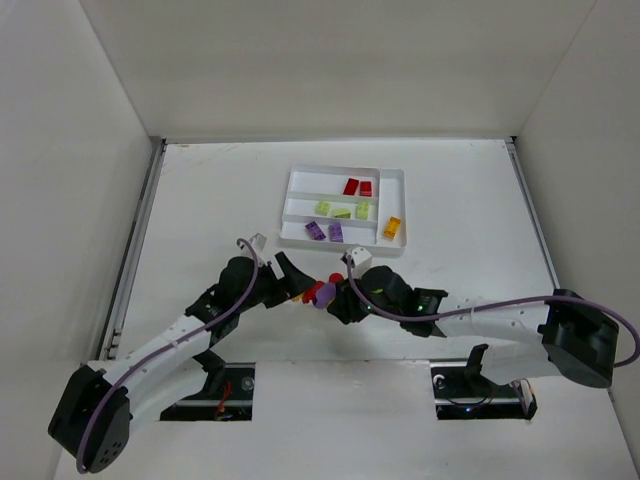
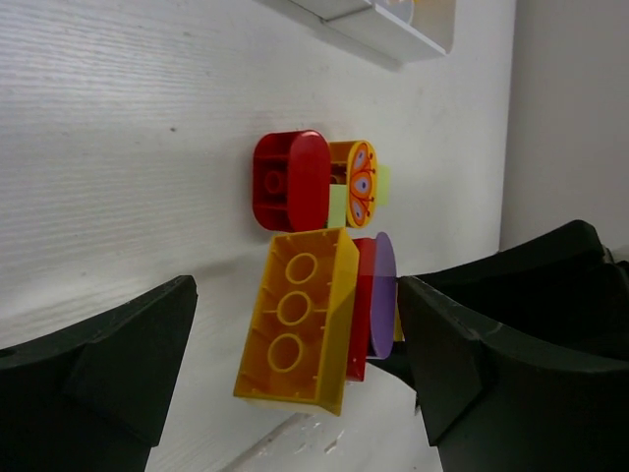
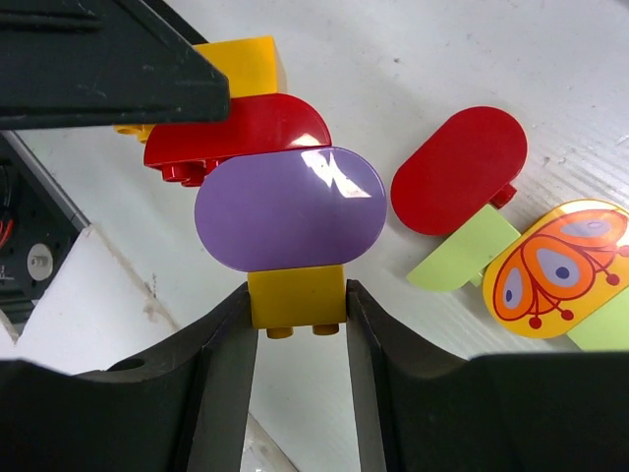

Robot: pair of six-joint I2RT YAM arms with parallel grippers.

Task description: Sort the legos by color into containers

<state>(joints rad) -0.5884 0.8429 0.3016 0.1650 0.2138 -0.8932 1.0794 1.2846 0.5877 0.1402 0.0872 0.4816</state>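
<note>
The small orange-yellow brick in my right gripper will come off the purple one next. My right gripper will then carry it outward to the container section holding an orange-yellow brick and let it go there.
My right gripper is shut on a small orange-yellow brick that is joined to a purple rounded brick, with a red one beyond it. My left gripper is open, its fingers wide on either side of a large orange-yellow brick without touching it. From above, both grippers, left and right, meet at the loose pile just in front of the white tray. The tray holds red, lime, purple and orange-yellow bricks, each colour in its own compartment.
Beside the pile lie a red oval brick, a lime piece and an orange piece with a butterfly print. White walls enclose the table on the left, back and right. The left finger crowds the right wrist view.
</note>
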